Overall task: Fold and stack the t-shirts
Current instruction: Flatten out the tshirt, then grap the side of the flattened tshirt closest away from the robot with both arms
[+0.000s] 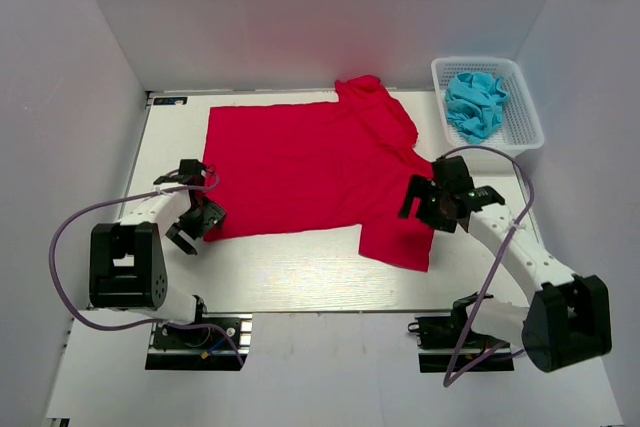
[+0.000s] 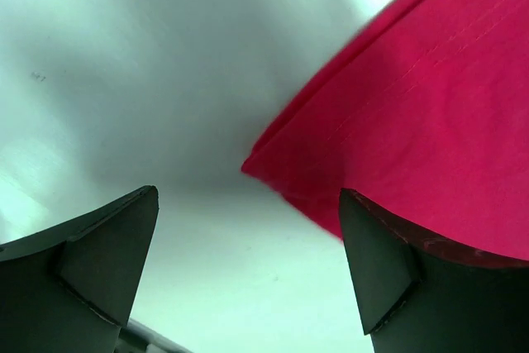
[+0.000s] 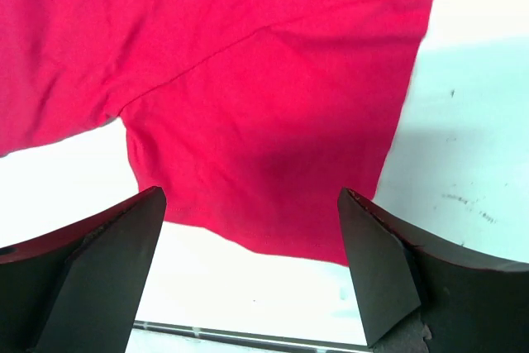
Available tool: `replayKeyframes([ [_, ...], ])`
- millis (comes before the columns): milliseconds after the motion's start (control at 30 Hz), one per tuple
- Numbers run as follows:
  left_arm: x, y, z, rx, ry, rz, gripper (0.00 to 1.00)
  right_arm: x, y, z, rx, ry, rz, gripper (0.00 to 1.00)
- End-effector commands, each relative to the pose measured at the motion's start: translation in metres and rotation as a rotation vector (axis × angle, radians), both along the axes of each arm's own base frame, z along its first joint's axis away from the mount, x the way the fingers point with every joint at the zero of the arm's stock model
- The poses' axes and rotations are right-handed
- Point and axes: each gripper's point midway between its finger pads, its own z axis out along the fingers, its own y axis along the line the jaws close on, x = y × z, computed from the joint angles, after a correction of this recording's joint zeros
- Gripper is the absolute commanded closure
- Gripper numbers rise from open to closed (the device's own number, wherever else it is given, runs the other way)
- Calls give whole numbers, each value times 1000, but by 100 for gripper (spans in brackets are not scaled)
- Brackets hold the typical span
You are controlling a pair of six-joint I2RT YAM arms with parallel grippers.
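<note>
My right gripper draws back and down onto the near sleeve's hem corner on the basket's side (image 1: 425,268) (image 3: 341,259) next, since it lies below and nearer my base.
The red t-shirt (image 1: 310,162) lies spread flat across the table, one sleeve pointing to the near right (image 3: 264,113) and the other bunched at the far edge. Its near-left hem corner (image 2: 413,113) sits just ahead of my left gripper (image 1: 195,219) (image 2: 248,241), which stands open low over bare table, nothing between its fingers. Over the near-right sleeve my right gripper (image 1: 425,207) (image 3: 252,241) is open too, the sleeve's hem lying just beyond its fingertips. The turquoise t-shirt (image 1: 475,102) is crumpled inside the basket.
A white mesh basket (image 1: 530,117) stands at the far right corner of the white table (image 1: 300,267). Grey walls close in the left, back and right sides. The table's near edge (image 3: 248,336) runs close to the arm bases.
</note>
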Motion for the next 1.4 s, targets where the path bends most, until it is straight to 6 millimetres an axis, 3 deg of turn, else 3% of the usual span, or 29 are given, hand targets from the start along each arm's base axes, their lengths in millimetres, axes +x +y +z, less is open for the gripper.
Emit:
replayKeyframes([
  [0, 37, 2, 8, -19, -148, 79, 0, -10, -5, 8, 20, -25, -52, 10],
  [133, 32, -2, -13, -55, -94, 96, 11, -26, -14, -7, 2, 29, -101, 10],
  [167, 21, -2, -22, -62, -56, 105, 22, -29, -15, -10, 4, 41, -122, 10],
  [267, 13, -4, -31, -75, -44, 113, 44, -39, -19, -18, -3, 72, -160, 10],
  [333, 12, -4, -33, -86, -56, 120, 54, -41, -25, -20, -21, 73, -185, 10],
  [367, 9, -6, -34, -99, -62, 118, 72, -45, -26, -23, -24, 90, -204, 10],
  [433, 8, -8, -31, -109, -75, 116, 95, -51, -28, -28, -32, 114, -218, 10],
  [467, 8, -8, -31, -110, -75, 116, 100, -55, -28, -32, -28, 128, -226, 10],
  [700, 14, -10, -11, -119, -121, 112, 100, -91, -7, -67, 68, 263, -140, 11],
  [800, 10, -14, -13, -141, -120, 108, 100, -94, 1, -79, 84, 285, -123, 13],
  [900, 4, -15, -16, -150, -109, 107, 100, -98, 13, -84, 125, 315, -68, 25],
  [933, 7, -15, -14, -148, -126, 97, 100, -97, 16, -83, 139, 316, -66, 33],
  [967, 7, -17, -14, -157, -126, 95, 100, -96, 20, -80, 155, 313, -55, 76],
  [1000, 0, -17, -16, -157, -114, 96, 100, -98, 21, -78, 163, 322, -67, 100],
  [1200, -12, -19, -1, -158, -140, 85, 100, -141, 4, -55, 129, 425, -136, 100],
  [1367, -49, -19, 6, -152, -94, 110, 100, -179, 16, -29, 248, 501, -119, 100],
])
